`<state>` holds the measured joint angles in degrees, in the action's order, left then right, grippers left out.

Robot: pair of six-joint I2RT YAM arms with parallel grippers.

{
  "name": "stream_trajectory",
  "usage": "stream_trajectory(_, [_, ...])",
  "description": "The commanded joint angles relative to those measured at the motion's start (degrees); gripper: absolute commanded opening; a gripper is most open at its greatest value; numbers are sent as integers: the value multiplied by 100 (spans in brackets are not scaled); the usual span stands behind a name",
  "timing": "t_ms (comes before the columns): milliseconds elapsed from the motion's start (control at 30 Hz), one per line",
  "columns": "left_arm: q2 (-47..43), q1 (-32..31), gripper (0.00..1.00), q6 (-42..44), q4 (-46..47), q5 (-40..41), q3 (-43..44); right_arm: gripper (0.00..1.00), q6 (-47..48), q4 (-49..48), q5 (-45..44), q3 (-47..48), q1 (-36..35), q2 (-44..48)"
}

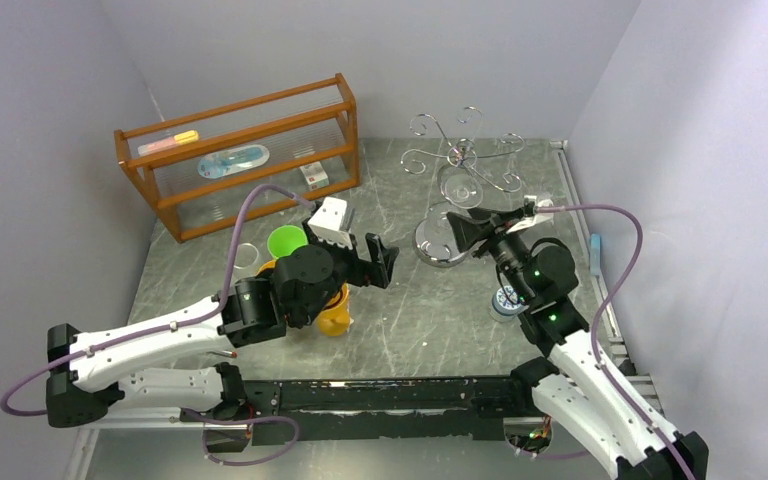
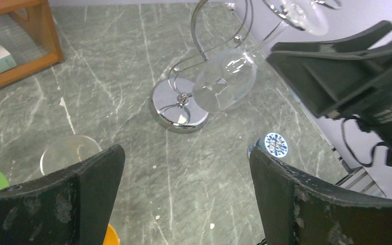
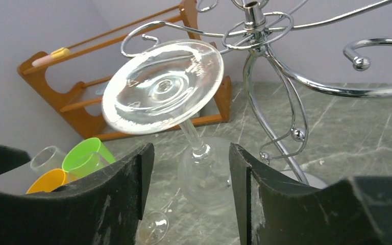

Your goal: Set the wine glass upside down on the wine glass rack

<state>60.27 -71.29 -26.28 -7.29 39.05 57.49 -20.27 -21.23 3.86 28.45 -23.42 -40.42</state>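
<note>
The clear cup stands outside my open fingers, so next my left gripper will move down toward the left in its wrist view, onto the cup's upper rim (image 2: 93, 143).
The wine glass (image 3: 163, 87) is upside down and tilted, its foot up by a scroll arm of the chrome wine glass rack (image 3: 255, 30) and its bowl hanging below. I cannot tell whether the foot is seated in the arm. My right gripper (image 3: 190, 153) is open, with the bowl just beyond its jaws and no touch visible. In the top view the glass (image 1: 457, 190) hangs in front of the rack (image 1: 465, 150), with the right gripper (image 1: 465, 228) beside it. My left gripper (image 1: 385, 262) is open and empty left of the rack's round base (image 2: 178, 104). The left wrist view also shows the glass (image 2: 224, 81).
An orange-brown wooden shelf (image 1: 240, 150) stands at the back left. A green cup (image 1: 285, 241), an orange cup (image 1: 335, 315) and a clear cup (image 2: 69, 153) sit near the left arm. A small blue-and-white patterned object (image 1: 506, 300) lies by the right arm. Walls close in on both sides.
</note>
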Motion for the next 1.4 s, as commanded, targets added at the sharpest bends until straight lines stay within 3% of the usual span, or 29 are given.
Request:
stream_trajectory(0, [-81, 229, 96, -129, -585, -307, 294, 60, 126, 587, 216, 102, 6, 409])
stream_trajectory(200, [-32, 715, 96, 11, -1412, -402, 623, 65, 268, 1810, 267, 436, 13, 927])
stream_trajectory(300, [103, 825, 74, 28, -1670, -193, 667, 66, 189, 2466, 61, 531, 13, 1145])
stream_trajectory(400, [319, 856, 60, 95, -1854, -82, 689, 68, -153, 3091, -436, 688, 6, 1291])
stream_trajectory(667, [1019, 1130, 60, 58, -2391, -408, 1119, 67, -1081, 4059, -1135, 925, 12, 1452])
stream_trajectory(1067, [1671, 1673, 41, 244, -2983, -1247, 1573, 66, -1490, 4063, -933, 616, 13, 1688])
stream_trajectory(1367, [2116, 1723, 36, 398, -3526, -1285, 1870, 66, -1636, 4232, -1036, 617, 8, 1726])
